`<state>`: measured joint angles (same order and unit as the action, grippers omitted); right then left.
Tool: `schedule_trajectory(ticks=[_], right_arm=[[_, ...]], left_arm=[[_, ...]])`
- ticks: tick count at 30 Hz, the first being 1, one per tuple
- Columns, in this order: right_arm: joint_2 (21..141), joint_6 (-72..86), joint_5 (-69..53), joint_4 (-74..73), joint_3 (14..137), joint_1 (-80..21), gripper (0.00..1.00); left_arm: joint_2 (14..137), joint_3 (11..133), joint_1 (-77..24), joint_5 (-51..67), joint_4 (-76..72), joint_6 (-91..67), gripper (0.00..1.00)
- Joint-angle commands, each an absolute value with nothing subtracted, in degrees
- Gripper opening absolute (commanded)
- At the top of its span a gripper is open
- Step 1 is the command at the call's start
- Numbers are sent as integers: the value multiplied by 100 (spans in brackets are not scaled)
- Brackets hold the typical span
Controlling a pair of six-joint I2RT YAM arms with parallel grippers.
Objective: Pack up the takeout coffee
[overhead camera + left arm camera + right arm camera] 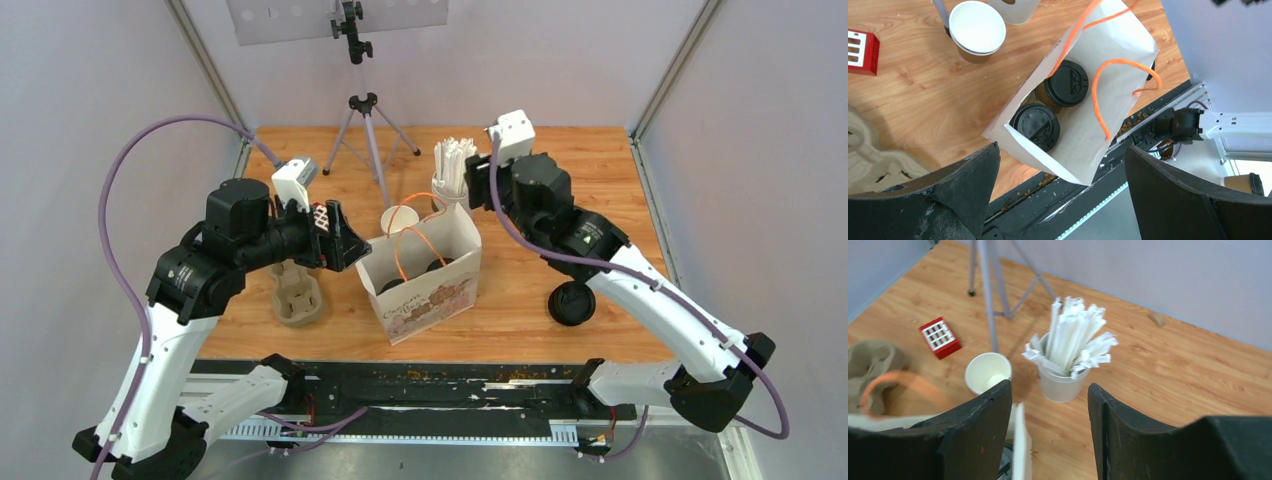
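Note:
The right gripper moves outward next and tips its fingers down onto one wrapped straw end. The straw ends hang over the cup's near rim, outward of the gripper.
Two takeout coffee cups with black lids stand inside the open white paper bag (430, 295); in the left wrist view one lid (1066, 83) is farther in and one (1038, 126) is nearer the bag's corner. A third brown cup (400, 220) stands lidless on the table behind the bag, also in the left wrist view (977, 27) and the right wrist view (988, 372). My left gripper (1062, 147) is open and empty, above the bag's left end. My right gripper (1049, 385) is open and empty above the bag's back right corner, its left finger beside the bag's edge (1020, 440).
A white cup of wrapped straws (452, 180) stands behind the bag. A pile of black lids (572, 303) lies at the right. A cardboard cup carrier (298, 295) sits at the left, a small red block (939, 337) near it. A tripod (368, 130) stands at the back.

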<state>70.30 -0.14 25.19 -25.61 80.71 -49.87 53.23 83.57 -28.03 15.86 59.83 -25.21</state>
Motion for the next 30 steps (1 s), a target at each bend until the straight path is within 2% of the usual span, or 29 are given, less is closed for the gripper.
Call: schedule_trajectory(ticks=[1,5,11,23,30], right_arm=[[7062,821,2308,-2744,8077,-4166,58],[7396,1133,1569,-2985,8327,-3427,57],[8025,1018,740,-2884,8549,-2818,50],[8877,-317,-289,-2771,8683,-2501,36],[8968,-595,-312,-2571,8526,-2496,28]], left_arm=[[5098,8458,-2821,1410,6124,-2531,100],[4919,8338,-2821,1348,6315,-2514,100],[4694,8212,-2822,1189,6561,-2564,100],[4543,8331,-2826,953,6896,-2549,100],[4497,8358,-2821,905,6932,-2540,100]])
